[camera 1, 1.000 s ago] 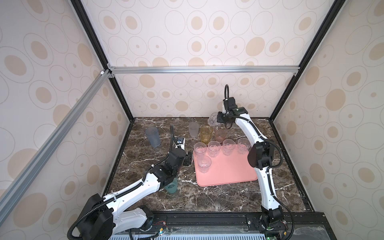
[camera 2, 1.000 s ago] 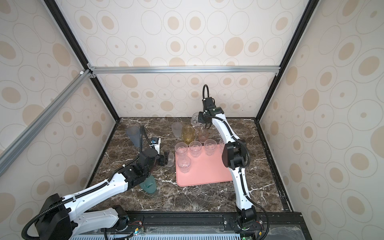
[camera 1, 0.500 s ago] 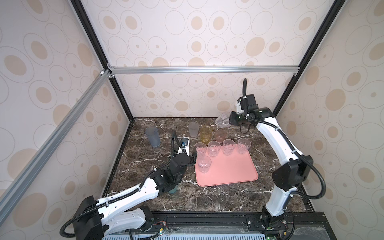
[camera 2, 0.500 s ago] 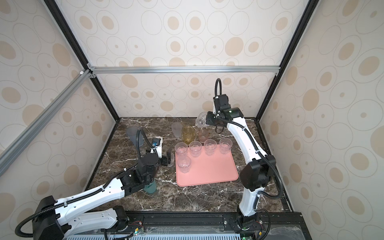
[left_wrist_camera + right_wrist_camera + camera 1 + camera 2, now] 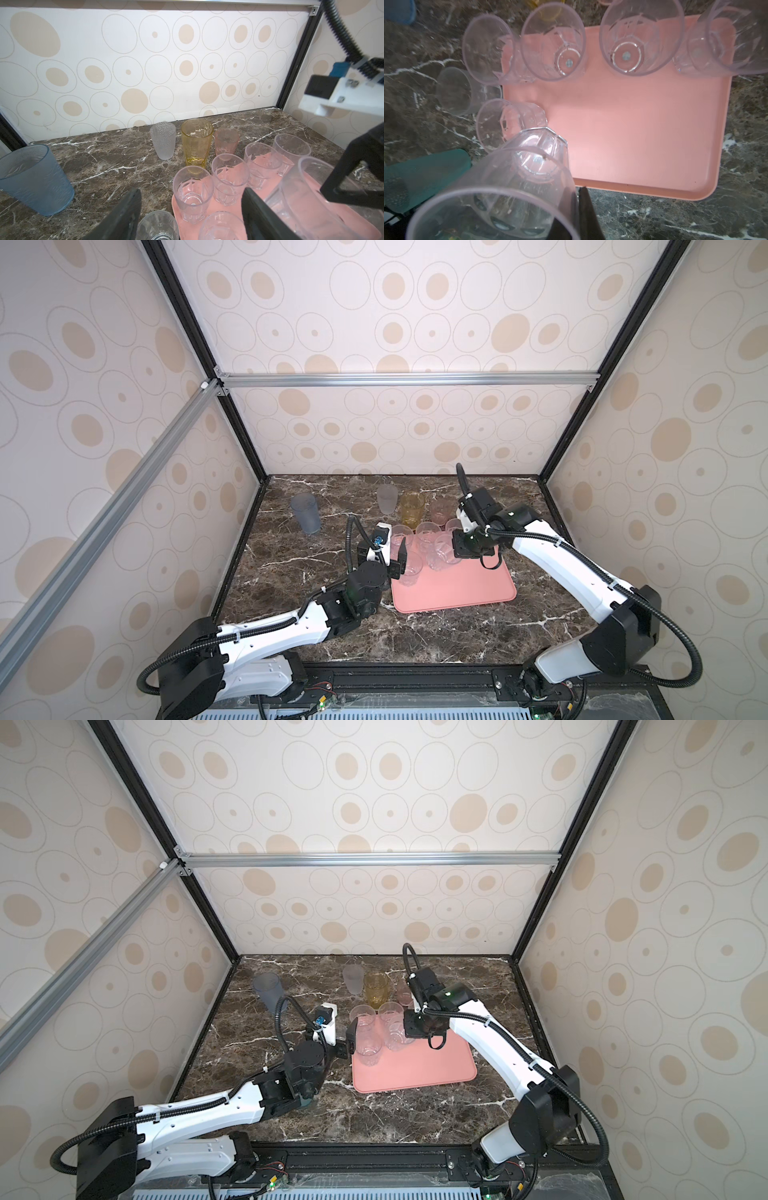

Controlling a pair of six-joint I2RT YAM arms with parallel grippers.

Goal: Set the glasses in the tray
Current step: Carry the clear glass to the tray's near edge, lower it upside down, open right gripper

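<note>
The spot on the bare tray's bottom beside the glass standing before the back row is empty, so my right gripper should go down there next and let go of its glass's rim.
The salmon-pink tray (image 5: 465,589) (image 5: 643,124) lies at the middle of the marble top. Several short clear glasses (image 5: 428,531) stand along its back edge, and one more (image 5: 409,570) stands nearer its left edge. My right gripper (image 5: 461,549) (image 5: 576,199) is shut on the rim wall of a clear glass (image 5: 442,556) (image 5: 512,187), held tilted over the tray's back left part. My left gripper (image 5: 392,556) (image 5: 191,191) is open at the tray's left edge, holding nothing. Another clear glass (image 5: 158,226) on the marble shows low between its fingers.
Behind the tray stand a frosted glass (image 5: 386,497), an amber glass (image 5: 412,508) and a pink glass (image 5: 439,510). A blue-grey glass (image 5: 305,512) stands at the back left. A teal glass (image 5: 431,170) sits under the left arm. Walls close three sides.
The right arm has swung forward from above the back row, bringing its clear glass over the tray. The left gripper has shifted right toward the tray's left edge.
</note>
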